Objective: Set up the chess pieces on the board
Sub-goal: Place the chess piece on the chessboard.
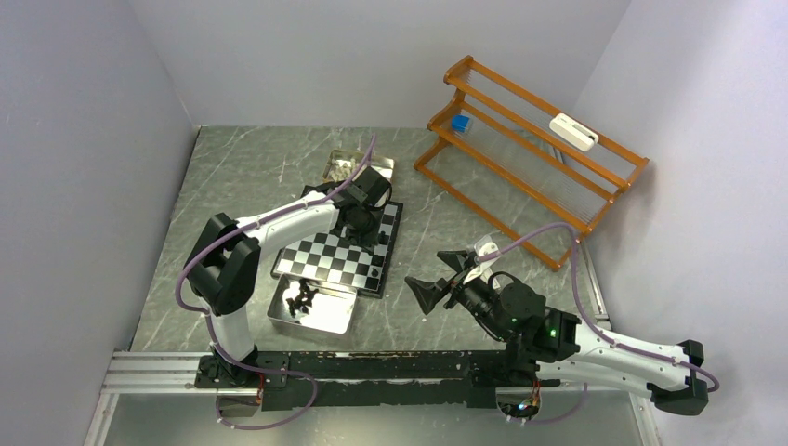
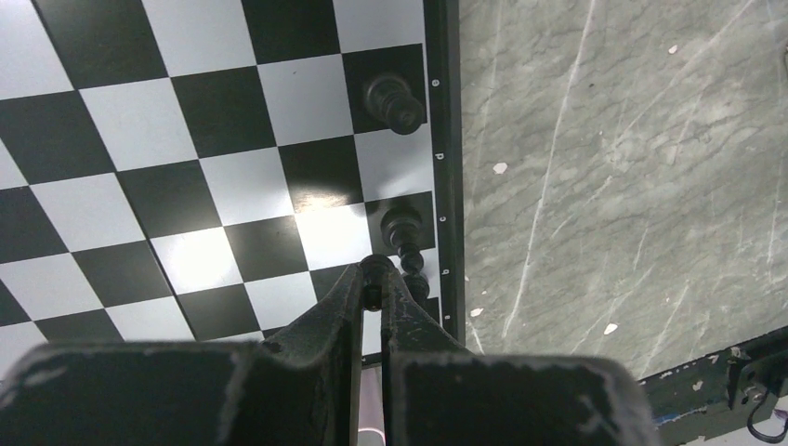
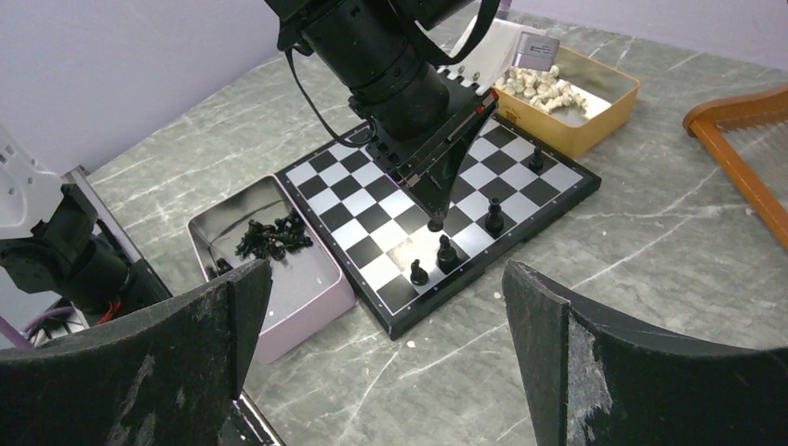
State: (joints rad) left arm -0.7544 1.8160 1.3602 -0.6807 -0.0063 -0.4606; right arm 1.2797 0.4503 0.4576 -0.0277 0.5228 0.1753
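My left gripper needs to bring its piece down next, away from the board's edge, onto the empty white square just inside the black (image 1: 364,258) (image 2: 334,236) piece by letter c.
The chequered board (image 1: 327,258) lies in front of the left arm. My left gripper (image 2: 374,276) is shut on a small black chess piece (image 2: 374,269), held low over the board's edge row (image 3: 435,221). Other black pieces stand along that edge row (image 2: 395,100) (image 2: 406,243) (image 3: 419,272) (image 3: 494,218). More black pieces (image 3: 269,237) lie in a silver tray (image 1: 325,319). Cream-white pieces (image 3: 544,88) fill a gold tray (image 1: 334,167). My right gripper (image 1: 429,294) hangs open over bare table right of the board, its fingers (image 3: 186,362) wide apart and empty.
An orange wooden rack (image 1: 530,149) stands at the back right, holding a blue block (image 1: 459,122) and a white device (image 1: 572,131). Grey walls close in on both sides. The marble table (image 2: 604,167) shows right of the board.
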